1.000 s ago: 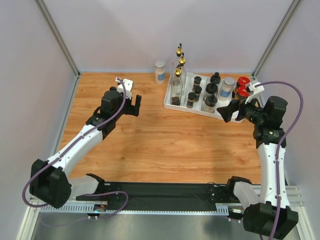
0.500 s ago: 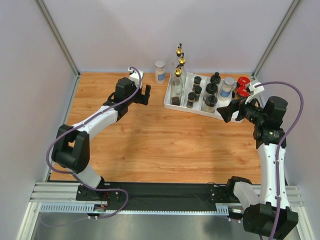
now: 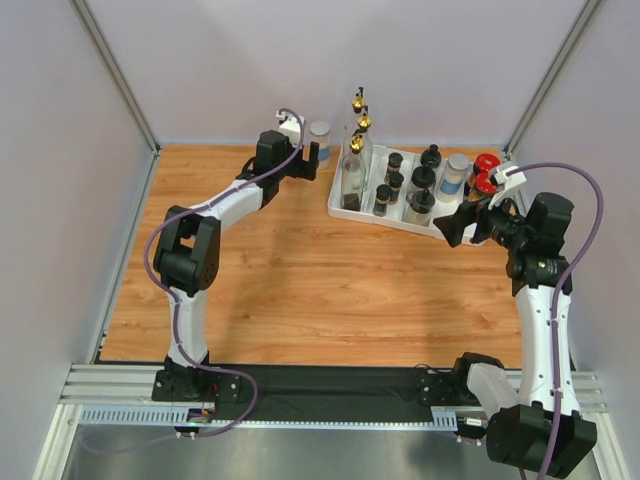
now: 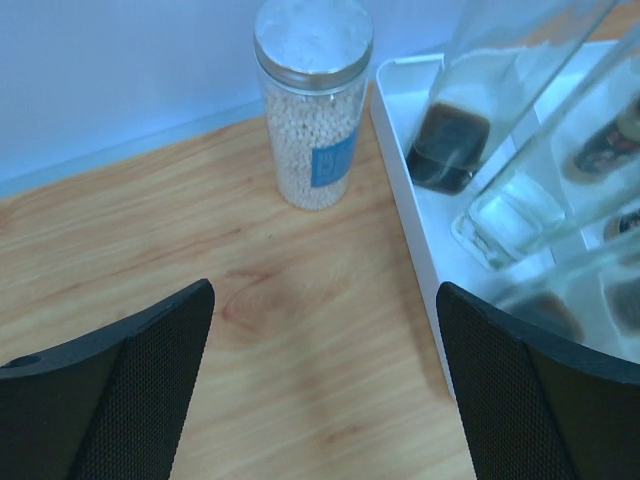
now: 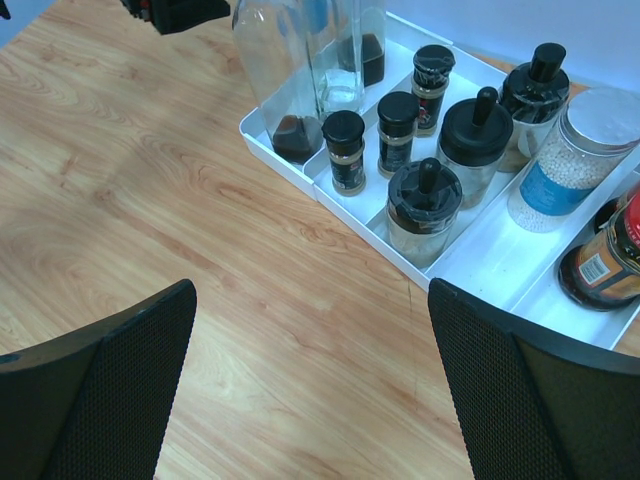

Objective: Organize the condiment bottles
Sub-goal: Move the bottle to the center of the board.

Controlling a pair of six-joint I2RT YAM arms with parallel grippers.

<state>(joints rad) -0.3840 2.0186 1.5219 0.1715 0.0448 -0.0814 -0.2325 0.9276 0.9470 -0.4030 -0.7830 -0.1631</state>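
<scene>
The jar stands just outward of my left gripper. The gripper moves outward next, its open fingers passing either side of the jar below its silver lid [image 3: 321, 139] [image 4: 313, 98].
A clear silver-lidded jar [image 3: 320, 143] of white grains stands alone on the wood at the back, just left of the white divided tray [image 3: 333, 209]. My left gripper [image 3: 311, 161] is open and empty, just in front of this jar [image 4: 312, 100], not touching it. The tray holds three tall gold-spouted glass bottles [image 3: 353, 170], small black-capped spice jars [image 3: 383, 198], wider black-topped jars [image 3: 420, 205], another silver-lidded jar [image 3: 455, 177] and two red-lidded jars [image 3: 485, 172]. My right gripper [image 3: 452, 222] hangs open and empty at the tray's near right edge.
Grey walls with metal posts close the table at the back and both sides. The tray's left rim [image 4: 400, 190] lies right next to my left gripper's [image 4: 325, 295] right finger. Bare wood shows under my right gripper [image 5: 310, 290], in front of the tray [image 5: 300, 165].
My left arm has stretched from the middle left of the table toward the back, up to the lone jar, with its gripper still open. The right arm has not moved.
</scene>
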